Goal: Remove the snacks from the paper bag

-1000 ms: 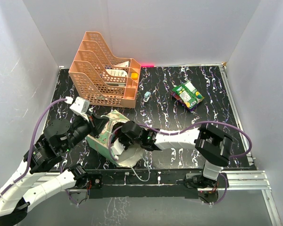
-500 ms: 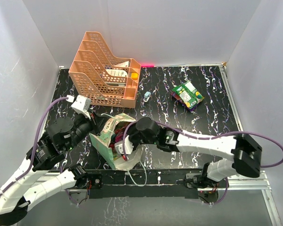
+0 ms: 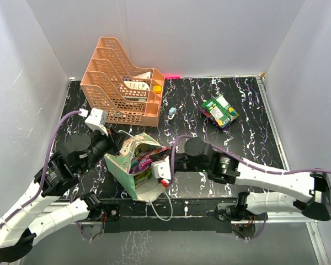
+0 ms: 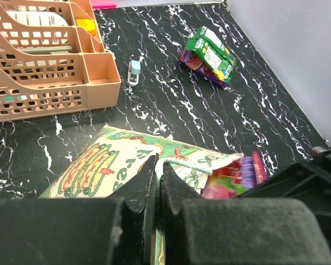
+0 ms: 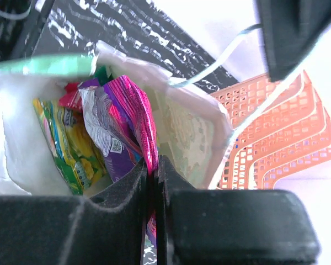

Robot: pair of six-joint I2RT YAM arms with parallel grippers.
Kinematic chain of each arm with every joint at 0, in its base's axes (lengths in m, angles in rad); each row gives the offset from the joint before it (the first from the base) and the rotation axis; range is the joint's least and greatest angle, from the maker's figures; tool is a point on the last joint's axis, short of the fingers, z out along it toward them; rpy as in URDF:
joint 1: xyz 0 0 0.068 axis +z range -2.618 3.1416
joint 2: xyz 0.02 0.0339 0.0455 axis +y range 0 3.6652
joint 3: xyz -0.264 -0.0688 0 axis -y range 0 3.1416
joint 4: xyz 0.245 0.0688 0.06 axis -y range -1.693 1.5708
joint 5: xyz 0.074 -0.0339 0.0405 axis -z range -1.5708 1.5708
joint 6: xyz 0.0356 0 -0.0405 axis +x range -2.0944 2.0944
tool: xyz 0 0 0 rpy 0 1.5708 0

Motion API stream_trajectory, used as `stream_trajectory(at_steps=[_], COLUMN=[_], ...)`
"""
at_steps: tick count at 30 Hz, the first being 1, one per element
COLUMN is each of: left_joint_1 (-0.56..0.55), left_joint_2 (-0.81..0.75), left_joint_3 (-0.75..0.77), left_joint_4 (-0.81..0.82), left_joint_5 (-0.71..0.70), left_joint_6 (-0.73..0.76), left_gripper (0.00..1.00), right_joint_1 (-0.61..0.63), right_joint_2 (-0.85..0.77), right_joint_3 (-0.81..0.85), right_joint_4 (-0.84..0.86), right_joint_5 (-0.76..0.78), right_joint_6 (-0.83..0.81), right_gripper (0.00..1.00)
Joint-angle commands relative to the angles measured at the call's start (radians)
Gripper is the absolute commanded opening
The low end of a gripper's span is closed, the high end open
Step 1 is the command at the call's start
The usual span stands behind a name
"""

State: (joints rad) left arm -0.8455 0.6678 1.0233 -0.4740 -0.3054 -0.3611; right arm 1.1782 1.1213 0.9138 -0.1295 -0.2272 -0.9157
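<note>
The packet goes onto the pile of snacks next, where my right gripper releases it. The pile lies outward of the gripper and to its right in the top view.
The mint-green paper bag [image 3: 121, 165] lies tilted near the front left, its mouth facing right. My left gripper [image 3: 113, 148] is shut on the bag's white string handle, which the left wrist view [image 4: 157, 175] shows. My right gripper [image 3: 156, 165] is at the bag's mouth, shut on the pink edge of a purple and pink snack packet [image 5: 127, 107]. A yellow-green packet [image 5: 63, 143] and others lie inside the bag's cream interior [image 5: 196, 132]. A green and purple pile of snacks [image 3: 219, 111] lies on the table at the back right and shows in the left wrist view [image 4: 208, 54].
An orange lattice tray rack [image 3: 121, 88] stands at the back left, close behind the bag. A small pale blue-white object [image 3: 171, 112] lies just to its right. White walls enclose the black marbled table [image 3: 254, 138].
My right gripper has drawn back to the right out of the bag, pulling the purple and pink packet to the mouth. The bag has tipped more open. The left gripper keeps its hold.
</note>
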Motion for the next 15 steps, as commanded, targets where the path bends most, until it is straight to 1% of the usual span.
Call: stream_trajectory(at_steps=[1, 4, 6, 8, 11, 15], left_joint_1=[0.003, 0.003, 0.003, 0.003, 0.003, 0.003], left_joint_2=[-0.003, -0.002, -0.002, -0.002, -0.006, -0.009], left_joint_3=[0.038, 0.038, 0.041, 0.043, 0.039, 0.034], left_joint_4=[0.002, 0.001, -0.004, -0.01, -0.015, -0.013], left_joint_5=[-0.053, -0.056, -0.06, -0.066, -0.073, -0.072], left_joint_6=[-0.016, -0.022, -0.023, -0.022, -0.022, -0.024], left_gripper=[0.0, 0.0, 0.0, 0.0, 0.0, 0.0], right_joint_1=[0.001, 0.001, 0.002, 0.002, 0.001, 0.002], right_joint_2=[-0.128, -0.196, -0.238, -0.281, -0.347, -0.41], right_joint_3=[0.092, 0.153, 0.188, 0.217, 0.247, 0.251], right_joint_4=[0.045, -0.012, -0.031, -0.049, -0.07, -0.088], right_joint_5=[0.006, 0.028, 0.087, 0.184, 0.393, 0.593], right_joint_6=[0.242, 0.394, 0.51, 0.629, 0.826, 0.948], right_gripper=[0.07, 0.07, 0.07, 0.07, 0.07, 0.07])
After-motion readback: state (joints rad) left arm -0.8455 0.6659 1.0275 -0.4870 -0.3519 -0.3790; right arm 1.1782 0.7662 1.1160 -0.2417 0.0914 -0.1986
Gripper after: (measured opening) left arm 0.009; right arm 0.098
